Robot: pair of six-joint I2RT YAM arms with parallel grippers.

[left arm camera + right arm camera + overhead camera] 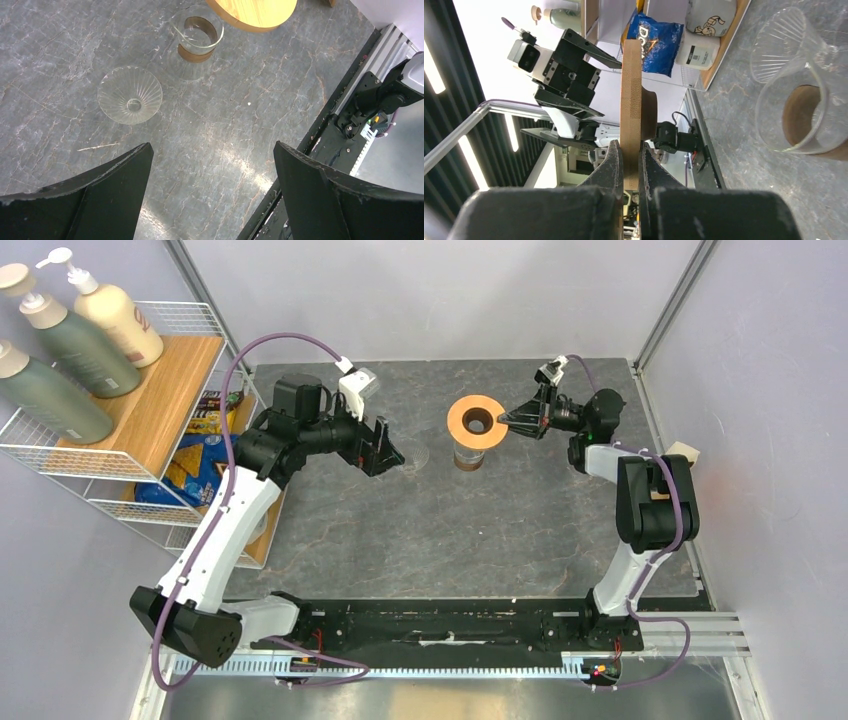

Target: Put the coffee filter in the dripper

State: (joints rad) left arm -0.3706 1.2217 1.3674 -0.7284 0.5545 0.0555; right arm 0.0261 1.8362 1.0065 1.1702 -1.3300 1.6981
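My right gripper is holding the ring, and next I will lower it so that the ring's bottom bulge goes down into the brown-banded carafe's opening [792, 107].
The dripper's clear ribbed glass cone [130, 95] stands wide mouth up on the table, apart from its ring; it also shows in the top view [415, 454] and right wrist view [780, 44]. My right gripper [630, 147] is shut on the light-wood ring [630, 95] and holds it [474, 420] in the air over the tall glass carafe with a wooden band [467, 456] round its neck. A brown bulge [649, 114] sticks out of the ring's underside; I cannot tell what it is. No loose coffee filter shows. My left gripper [385, 451] is open and empty beside the cone.
A wire shelf [60, 455] with a wood board, pump bottles [85, 345] and snack bags [195, 475] stands at the left. The brown-banded glass carafe also shows in the left wrist view [197, 34]. Walls close the back and the right side.
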